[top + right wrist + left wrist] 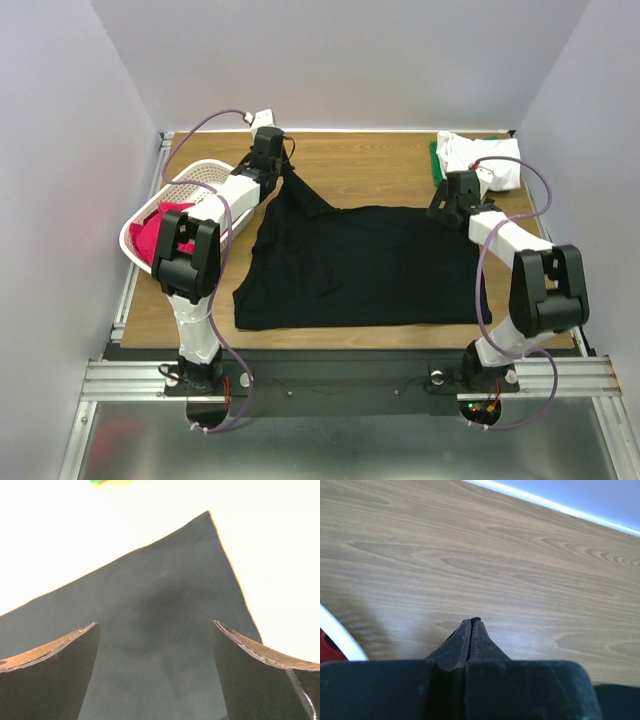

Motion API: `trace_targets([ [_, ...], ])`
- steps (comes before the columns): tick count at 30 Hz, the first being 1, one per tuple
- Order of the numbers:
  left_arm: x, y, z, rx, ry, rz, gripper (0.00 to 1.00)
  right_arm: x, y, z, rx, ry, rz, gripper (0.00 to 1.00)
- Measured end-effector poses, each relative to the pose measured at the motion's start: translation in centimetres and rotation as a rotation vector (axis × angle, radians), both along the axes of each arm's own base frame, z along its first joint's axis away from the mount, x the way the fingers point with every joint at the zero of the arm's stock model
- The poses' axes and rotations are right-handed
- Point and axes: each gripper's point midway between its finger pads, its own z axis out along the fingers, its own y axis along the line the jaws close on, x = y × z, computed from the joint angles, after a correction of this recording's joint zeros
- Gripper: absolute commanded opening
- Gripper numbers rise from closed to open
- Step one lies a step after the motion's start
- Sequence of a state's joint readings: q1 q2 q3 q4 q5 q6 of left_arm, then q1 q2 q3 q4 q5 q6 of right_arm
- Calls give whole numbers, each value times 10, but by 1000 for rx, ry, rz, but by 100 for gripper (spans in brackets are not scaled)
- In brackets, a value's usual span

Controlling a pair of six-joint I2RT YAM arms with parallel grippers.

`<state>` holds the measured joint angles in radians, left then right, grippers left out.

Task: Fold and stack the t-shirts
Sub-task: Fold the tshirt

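I should move my right gripper outward and down onto the far corner of the black t-shirt near the white t-shirt next. The tip of that corner is beyond the gripper's open fingers.
The large black t-shirt (360,265) lies spread flat on the middle of the wooden table (380,165). Its far-left corner is drawn up into a peak toward my left gripper (283,170), which is shut on it. In the left wrist view the left gripper (472,622) is pressed together with a sliver of black cloth at the tips. My right gripper (441,208) hangs open over the shirt's far-right corner. In the right wrist view the right gripper (155,625) is wide apart with the black t-shirt (160,590) below it.
A white lattice basket (190,185) at the left holds pink/red t-shirts (160,228); its rim (340,639) shows in the left wrist view. A white t-shirt (480,160) lies crumpled at the far right corner on a green t-shirt (436,163).
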<state>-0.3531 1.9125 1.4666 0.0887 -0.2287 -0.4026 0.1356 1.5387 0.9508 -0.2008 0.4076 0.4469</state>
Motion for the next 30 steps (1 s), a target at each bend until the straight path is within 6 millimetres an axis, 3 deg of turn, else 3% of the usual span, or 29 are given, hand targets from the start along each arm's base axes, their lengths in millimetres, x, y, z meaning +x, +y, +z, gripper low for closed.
trace_targets([
  [6, -8, -5, -14, -12, 34, -38, 0, 31, -37, -19, -36, 31, -96, 88],
  [12, -11, -9, -16, -24, 38, -63, 0, 59, -55, -28, -63, 28, -135, 82],
  [21, -18, -11, -3, -42, 20, -87, 0, 72, -64, -56, -99, 81, -141, 69],
  [30, -20, -14, 8, -54, 2, -103, 0, 70, -87, -58, -114, 86, -190, 58],
])
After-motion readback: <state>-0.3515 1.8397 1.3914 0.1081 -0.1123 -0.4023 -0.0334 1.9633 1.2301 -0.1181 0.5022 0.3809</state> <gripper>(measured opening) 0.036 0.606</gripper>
